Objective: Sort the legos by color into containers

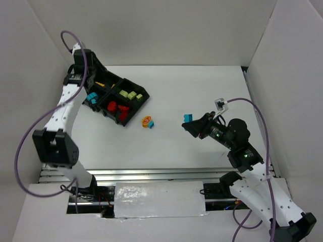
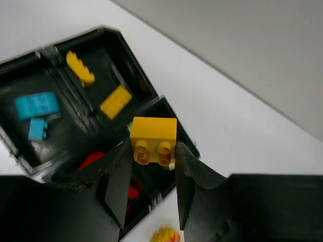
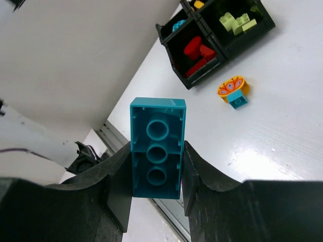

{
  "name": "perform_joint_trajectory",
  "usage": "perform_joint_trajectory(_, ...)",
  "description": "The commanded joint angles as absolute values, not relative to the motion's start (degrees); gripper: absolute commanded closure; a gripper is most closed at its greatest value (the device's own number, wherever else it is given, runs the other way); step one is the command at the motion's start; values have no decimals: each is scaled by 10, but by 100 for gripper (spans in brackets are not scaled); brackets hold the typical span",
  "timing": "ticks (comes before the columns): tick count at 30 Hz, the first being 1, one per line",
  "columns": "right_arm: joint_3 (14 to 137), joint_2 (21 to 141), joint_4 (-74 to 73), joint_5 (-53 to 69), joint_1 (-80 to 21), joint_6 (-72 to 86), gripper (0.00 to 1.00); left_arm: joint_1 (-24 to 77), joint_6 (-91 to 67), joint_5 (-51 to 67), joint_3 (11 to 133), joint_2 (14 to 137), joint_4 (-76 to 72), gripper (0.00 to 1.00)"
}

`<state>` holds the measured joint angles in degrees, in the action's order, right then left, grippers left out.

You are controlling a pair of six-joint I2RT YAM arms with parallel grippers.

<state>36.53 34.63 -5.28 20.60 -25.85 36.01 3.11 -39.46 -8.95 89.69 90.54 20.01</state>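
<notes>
I will lower my left gripper that way next and let go, because the container (image 1: pixel 107 80) (image 2: pixel 107 80) whose yellow legos match mine is in the upper left part of the wrist view.
My left gripper (image 2: pixel 153 149) is shut on a yellow lego (image 2: pixel 153 130), studs toward the camera, above the black tray (image 2: pixel 108 33). The tray's containers hold yellow legos (image 2: pixel 116 101), teal legos (image 2: pixel 36 106), red legos (image 3: pixel 197 50) and pale green legos (image 3: pixel 237 21). In the top view the left gripper (image 1: pixel 95 70) hangs over the tray's far left part (image 1: pixel 146 94). My right gripper (image 3: pixel 157 151) is shut on a long teal lego (image 3: pixel 157 113), held above the table right of the middle (image 1: pixel 187 118).
A yellow-orange lego with a butterfly on it and a small teal lego lie on the white table just off the tray's near corner. White walls close in the table on the left, back and right. A metal rail runs along the near edge (image 1: pixel 151 174).
</notes>
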Motion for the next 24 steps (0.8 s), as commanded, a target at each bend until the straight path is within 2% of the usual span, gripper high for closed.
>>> perform_joint_trajectory(1,368,356,-54,199,-257,350,100,19,-397,-166,1013,1010,210,100)
perform_joint_trajectory(6,372,376,-55,222,-258,347,100,9,-396,-182,1190,1184,257,99)
perform_joint_trajectory(9,373,373,-53,230,-258,351,100,3,-378,-164,1244,1244,270,91)
perform_joint_trajectory(12,374,367,-50,239,-258,353,100,2,-374,-178,1245,1264,265,84)
perform_joint_trajectory(15,378,370,-57,236,-259,350,100,2,-376,-172,1223,1264,251,69)
perform_joint_trajectory(16,380,374,-58,236,-259,347,100,2,-376,-165,1217,1263,248,49)
perform_joint_trajectory(19,381,385,-55,242,-259,345,100,-12,-373,-145,1211,1267,243,8)
perform_joint_trajectory(20,380,388,-54,247,-259,345,100,-12,-371,-130,1215,1268,243,2)
perform_joint_trajectory(24,375,404,-47,265,-259,342,100,-13,-370,-101,1220,1249,246,0)
